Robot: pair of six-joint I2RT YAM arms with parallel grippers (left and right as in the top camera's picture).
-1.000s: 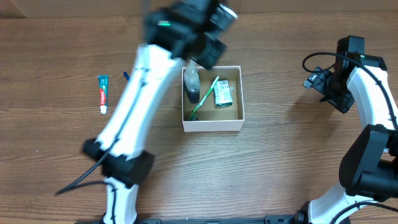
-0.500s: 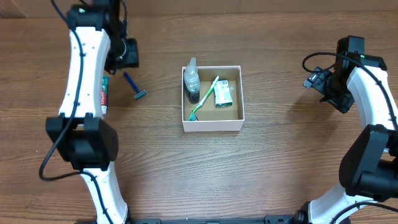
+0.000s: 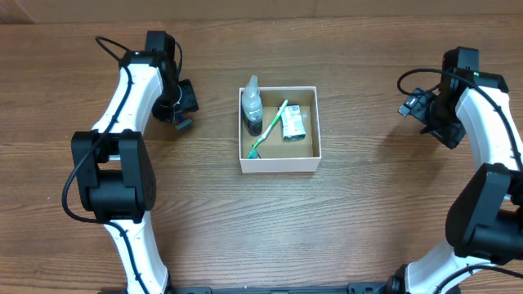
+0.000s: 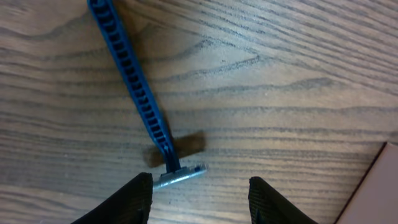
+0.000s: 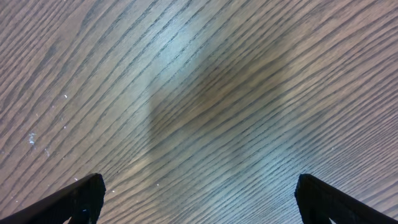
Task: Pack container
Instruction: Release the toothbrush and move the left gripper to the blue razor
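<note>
Next, my left gripper goes down and to the left in the wrist view onto the razor's ribbed handle (image 4: 149, 115), because the handle lies off the fingers' midline.
The container (image 3: 279, 163) is a white-walled cardboard box with a brown floor at the table's middle. It holds a clear bottle (image 3: 252, 107), a green toothbrush (image 3: 267, 131) and a green soap packet (image 3: 293, 124). My left gripper (image 3: 180, 112) is left of the container, open, low over a blue razor. In the left wrist view the razor (image 4: 135, 90) lies flat on the wood. Its head sits just ahead of the open fingers (image 4: 204, 200), near the left one. My right gripper (image 3: 422, 107) is open and empty over bare wood far right of the container, as the right wrist view (image 5: 199, 202) shows.
The table is brown wood grain. A pale corner of the container (image 4: 380, 190) shows at the lower right of the left wrist view. My left arm (image 3: 122, 102) lies across the table's left side. A black cable (image 3: 413, 77) loops by the right wrist.
My left arm swung from over the container out to the left, then came down over the razor. It now covers the toothpaste tube. The right arm has not moved.
</note>
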